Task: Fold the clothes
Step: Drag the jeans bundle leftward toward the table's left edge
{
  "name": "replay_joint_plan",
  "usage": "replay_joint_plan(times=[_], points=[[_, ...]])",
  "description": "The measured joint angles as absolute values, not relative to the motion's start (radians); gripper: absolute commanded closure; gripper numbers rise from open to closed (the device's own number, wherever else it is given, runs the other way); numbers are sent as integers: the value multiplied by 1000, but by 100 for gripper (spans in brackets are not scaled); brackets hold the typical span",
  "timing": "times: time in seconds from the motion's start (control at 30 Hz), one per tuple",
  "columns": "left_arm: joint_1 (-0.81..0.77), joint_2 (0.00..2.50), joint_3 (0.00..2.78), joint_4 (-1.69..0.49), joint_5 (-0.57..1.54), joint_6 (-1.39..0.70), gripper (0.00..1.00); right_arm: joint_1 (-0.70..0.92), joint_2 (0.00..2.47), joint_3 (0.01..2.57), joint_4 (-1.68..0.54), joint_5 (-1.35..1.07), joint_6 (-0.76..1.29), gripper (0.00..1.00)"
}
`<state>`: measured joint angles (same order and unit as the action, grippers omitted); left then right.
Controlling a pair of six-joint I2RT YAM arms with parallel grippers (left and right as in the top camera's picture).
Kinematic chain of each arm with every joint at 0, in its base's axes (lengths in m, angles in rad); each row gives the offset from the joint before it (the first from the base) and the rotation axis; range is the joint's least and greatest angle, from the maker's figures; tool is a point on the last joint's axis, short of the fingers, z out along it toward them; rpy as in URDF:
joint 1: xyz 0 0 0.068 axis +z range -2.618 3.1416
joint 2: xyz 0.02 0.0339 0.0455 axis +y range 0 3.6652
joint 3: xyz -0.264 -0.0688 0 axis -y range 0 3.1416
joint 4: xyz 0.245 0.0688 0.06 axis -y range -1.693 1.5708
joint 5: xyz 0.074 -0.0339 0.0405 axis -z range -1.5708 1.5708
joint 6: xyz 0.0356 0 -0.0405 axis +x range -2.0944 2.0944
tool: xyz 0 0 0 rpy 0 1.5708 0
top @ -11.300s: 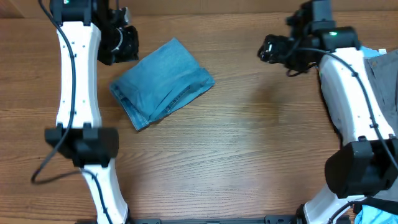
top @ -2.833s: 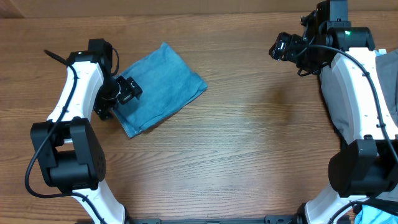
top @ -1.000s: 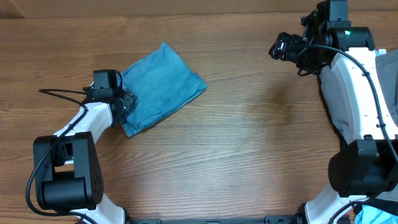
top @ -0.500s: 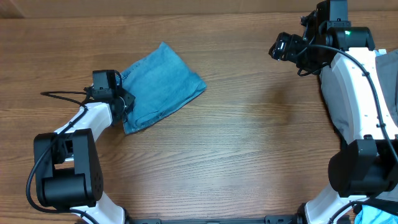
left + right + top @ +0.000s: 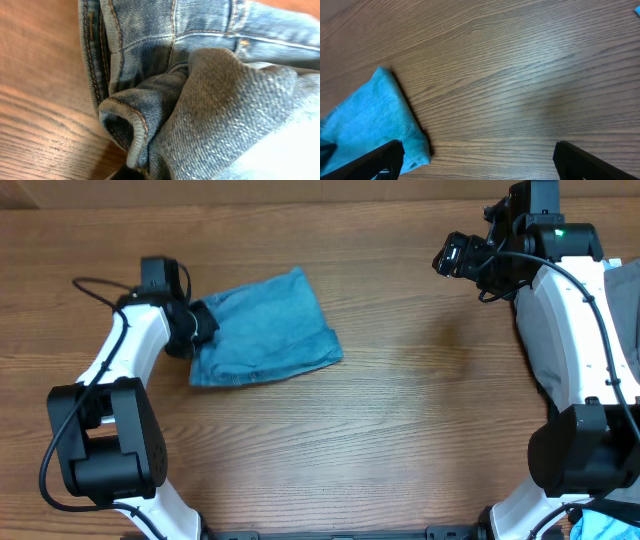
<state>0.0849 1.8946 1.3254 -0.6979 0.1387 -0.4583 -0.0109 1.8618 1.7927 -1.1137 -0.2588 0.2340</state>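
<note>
The jeans (image 5: 265, 330) go up in my left gripper next, then left in the overhead view and down for release on the tabletop there, since that side lies bare.
The folded light-blue denim jeans (image 5: 265, 330) lie on the wooden table at the back left. My left gripper (image 5: 196, 326) is at their left edge and shut on a bunched fold of the denim, which fills the left wrist view (image 5: 200, 100); its fingers are mostly hidden by cloth. My right gripper (image 5: 450, 255) hovers open and empty over bare table at the back right, far from the jeans. In the right wrist view the jeans' corner (image 5: 370, 125) shows at the lower left, beside the open right gripper (image 5: 480, 162).
Grey trousers (image 5: 625, 305) lie at the right edge behind the right arm, with a bit of bright-blue garment (image 5: 598, 264) above them and another bit (image 5: 605, 525) at the bottom right. The wooden table (image 5: 400, 420) is bare in the middle.
The left gripper has moved down and now has the jeans' edge in it. The folded jeans have swung round to lie squarer, in about the same place. The right arm has not moved.
</note>
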Motion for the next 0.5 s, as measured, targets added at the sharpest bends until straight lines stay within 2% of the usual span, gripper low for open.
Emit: replay_joint_plan(times=[0.27, 0.5], points=[[85, 1847, 1464, -756, 158, -424, 96, -11, 1862, 1793, -1114, -258, 234, 0], [123, 1826, 1467, -750, 179, -544, 96, -11, 1862, 1793, -1114, -259, 234, 0]])
